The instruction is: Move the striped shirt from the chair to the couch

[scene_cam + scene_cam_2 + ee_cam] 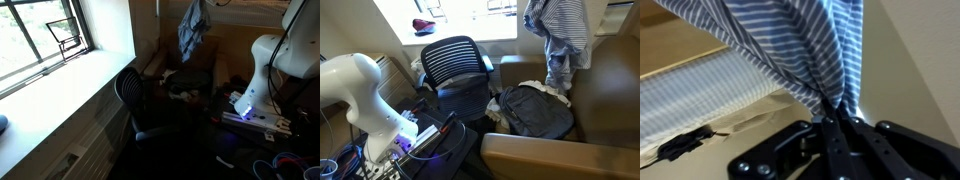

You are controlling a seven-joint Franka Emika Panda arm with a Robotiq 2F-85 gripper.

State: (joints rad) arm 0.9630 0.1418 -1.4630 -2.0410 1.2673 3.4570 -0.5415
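Next, my gripper lowers and tips downward, then brings the shirt over the backpack on the couch seat.
The blue-and-white striped shirt hangs in the air from my gripper, above the brown couch. In an exterior view it dangles at the top right over the couch seat. In the wrist view my gripper is shut on the bunched striped fabric, which drapes away from the fingers. The black mesh office chair stands beside the couch, with no shirt on it; it also shows in an exterior view.
A dark backpack and light clothes lie on the couch seat. The white robot base stands on a cluttered table with cables. A window and sill run along one wall.
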